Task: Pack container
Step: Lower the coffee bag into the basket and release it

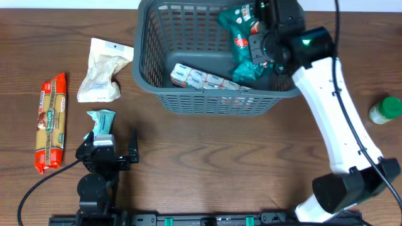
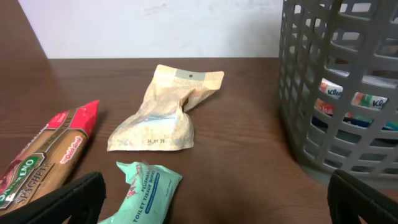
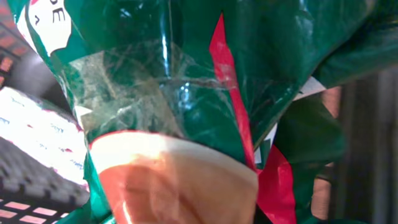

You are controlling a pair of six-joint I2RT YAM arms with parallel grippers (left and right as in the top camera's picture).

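I should next move my right gripper left in the overhead view, over the container's open bottom (image 1: 201, 59), as the held coffee bag is near the container's side.
The dark grey lattice container (image 1: 146, 53) stands at the back of the table; its wall shows in the left wrist view (image 2: 311, 93). My right gripper (image 1: 260, 47) reaches down inside it, shut on a green and red coffee bag (image 1: 242, 37) that fills the right wrist view (image 3: 186, 74) and hides the fingers. Packs of tissues (image 1: 201, 78) lie on the container floor. My left gripper (image 1: 110, 144) rests open and empty at the front left, also seen in the left wrist view (image 2: 211, 208), with a mint toilet-wipes pack (image 1: 100, 120) (image 2: 146, 193) just ahead of its left finger.
A beige pouch (image 1: 102, 69) (image 2: 165, 112) lies left of the container. A red spaghetti packet (image 1: 51, 122) (image 2: 43, 158) lies at the far left. A green-lidded bottle (image 1: 385, 110) stands at the right edge.
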